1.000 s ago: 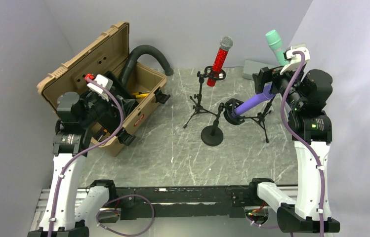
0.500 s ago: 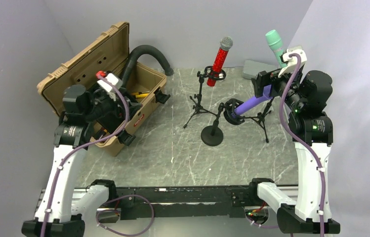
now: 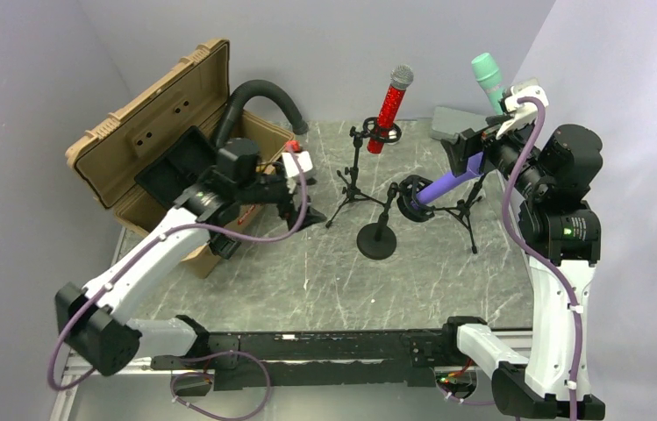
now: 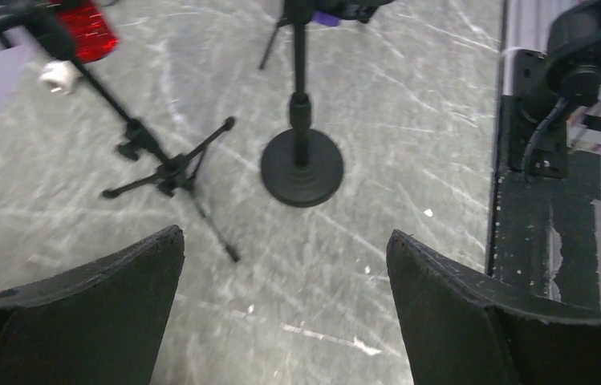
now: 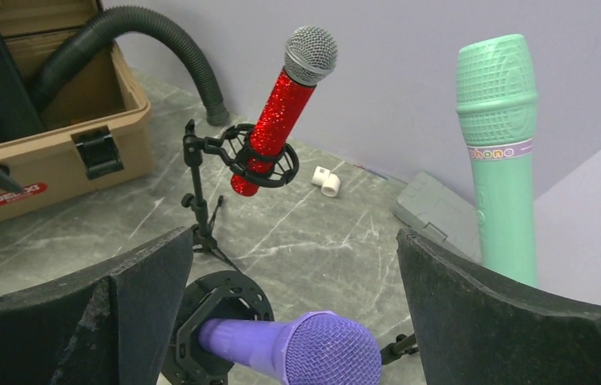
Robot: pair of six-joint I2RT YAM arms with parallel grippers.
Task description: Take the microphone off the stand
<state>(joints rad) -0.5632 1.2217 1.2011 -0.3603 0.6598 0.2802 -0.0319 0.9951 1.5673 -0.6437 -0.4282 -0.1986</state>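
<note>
The purple microphone point(image 3: 445, 185) sits in the clip, so the left gripper will next go to the right in the top view, onto the stand's thin pole below the ring clip point(image 3: 386, 211).
A purple microphone point(image 3: 445, 185) lies slanted in the ring clip point(image 5: 217, 309) of a round-base stand point(image 3: 377, 239). Its meshed head point(image 5: 325, 353) sits between the wide-apart fingers of my right gripper point(image 5: 293, 241), which is open and not touching it. A red glitter microphone point(image 3: 392, 103) stands in a tripod stand point(image 4: 170, 167). Behind my right wrist, a mint-green microphone point(image 3: 488, 77) stands upright. My left gripper point(image 3: 303, 215) hangs open and empty over the table, left of the tripod. In the left wrist view the round base point(image 4: 302, 164) lies ahead of the left gripper point(image 4: 285, 241).
An open tan case point(image 3: 145, 114) with a black hose point(image 3: 259, 92) stands at the back left. A grey flat box point(image 3: 447, 118) lies at the back right, and a small white piece point(image 5: 325, 180) near the wall. The black rail point(image 3: 333, 346) runs along the near edge.
My left arm has swung out of the tan case and to the right, over the table near the tripod stand. The right gripper has shifted only slightly by the purple microphone's head.
</note>
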